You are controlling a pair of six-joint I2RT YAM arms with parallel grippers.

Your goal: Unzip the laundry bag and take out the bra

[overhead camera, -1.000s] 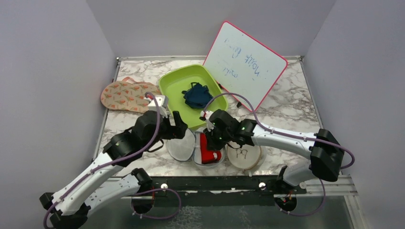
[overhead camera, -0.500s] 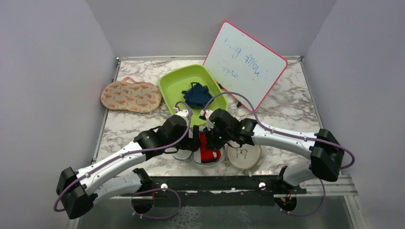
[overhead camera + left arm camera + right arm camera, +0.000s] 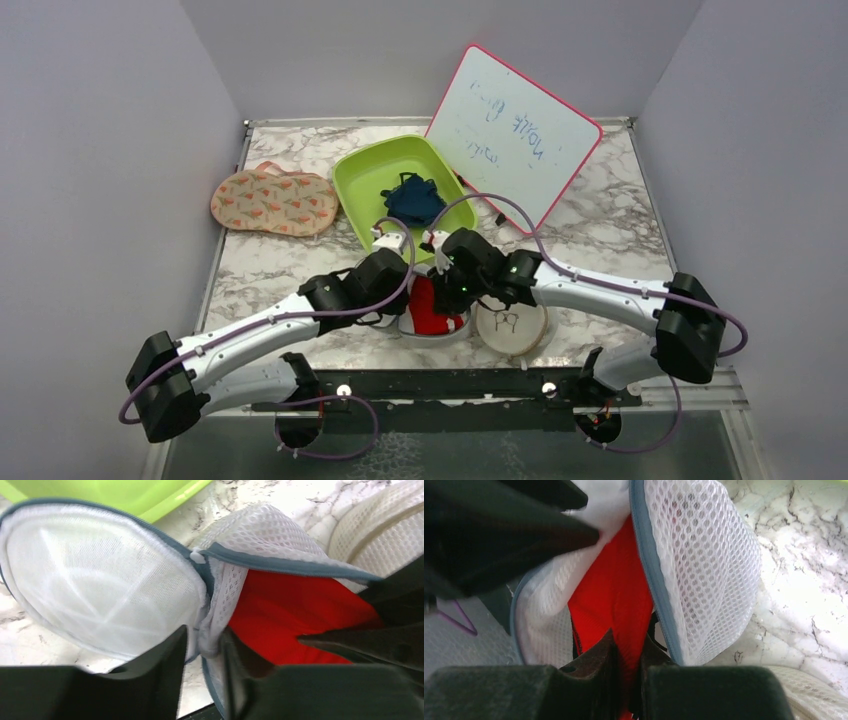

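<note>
My right gripper lifts the bra [image 3: 428, 313] up and outward next, then lowers and releases it in the lime green tray [image 3: 374, 193]. Outward of my right gripper, that tray already holds a garment.
The laundry bag [image 3: 436, 335], white mesh with a grey-blue zip rim, lies unzipped near the table's front edge. A red bra [image 3: 428, 313] shows in its opening. My left gripper [image 3: 407, 300] is at the bag's left side. In the left wrist view the left gripper [image 3: 204, 642] is shut on a fold of the mesh wall [image 3: 216, 615] beside the bra [image 3: 290, 615], with the round lid [image 3: 95, 585] flopped open to the left. My right gripper [image 3: 626, 652] is shut on the bra [image 3: 611, 590] between the two mesh halves [image 3: 704, 565].
A lime green tray [image 3: 365, 175] holding a dark blue garment [image 3: 412, 200] sits just behind the bag. A red-framed whiteboard [image 3: 515, 125] leans at the back right. A patterned pouch [image 3: 272, 203] lies at the left, and a beige disc [image 3: 510, 328] touches the bag's right side.
My left arm swung right from the lid to the bag's opening, and its jaws closed on the mesh wall. The right gripper kept its hold on the bra.
</note>
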